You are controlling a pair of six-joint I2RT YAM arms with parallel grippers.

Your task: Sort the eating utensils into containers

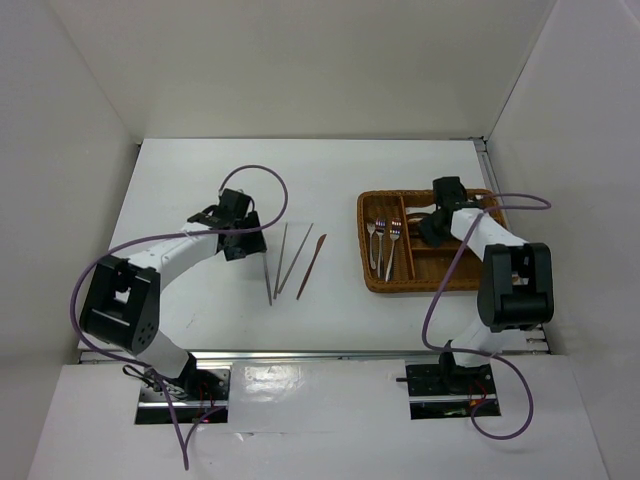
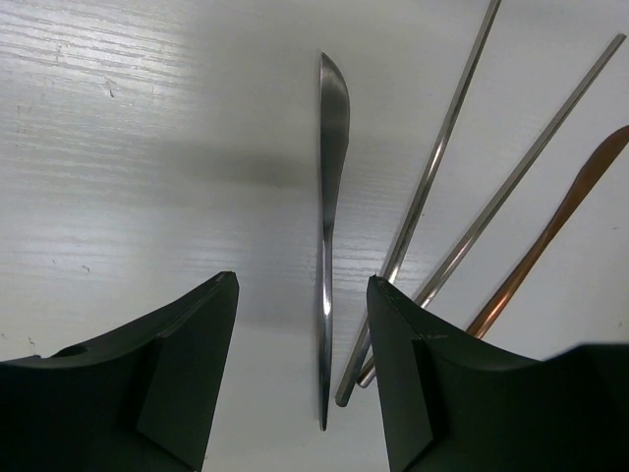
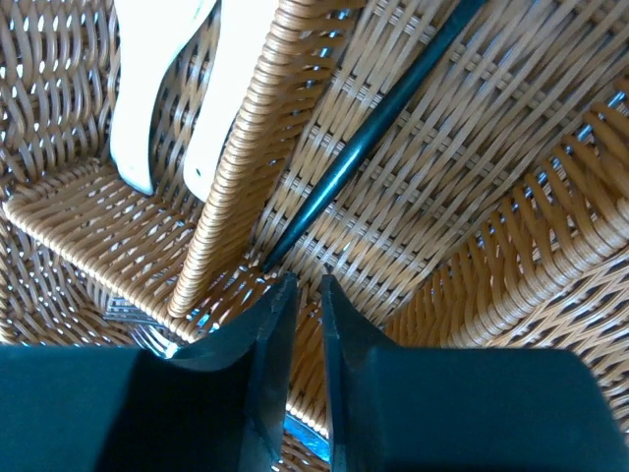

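Note:
My left gripper is above the blade-like stick's thin handle (image 2: 327,280), which is lined up between its open fingers, so I will lower the fingers around the handle and close them.
My left gripper (image 2: 303,278) (image 1: 245,225) is open over the white table, and its jaws straddle the near end of a thin silver blade-like stick (image 2: 332,197) without touching it. Right of it lie two grey metal sticks (image 2: 432,167) (image 1: 295,258) and a brown one (image 2: 550,236) (image 1: 312,265). The brown wicker tray (image 1: 375,280) holds silver forks (image 1: 380,240). My right gripper (image 3: 308,278) (image 1: 437,222) hangs low inside the tray, its jaws a narrow gap apart and empty. Just ahead of it a dark stick (image 3: 373,128) lies on the tray floor. White spoons (image 3: 157,88) rest beyond a woven divider (image 3: 246,157).
The tray's woven walls and dividers stand close around my right fingers (image 3: 265,324). White walls enclose the table on three sides. Purple cables loop from both arms over the table.

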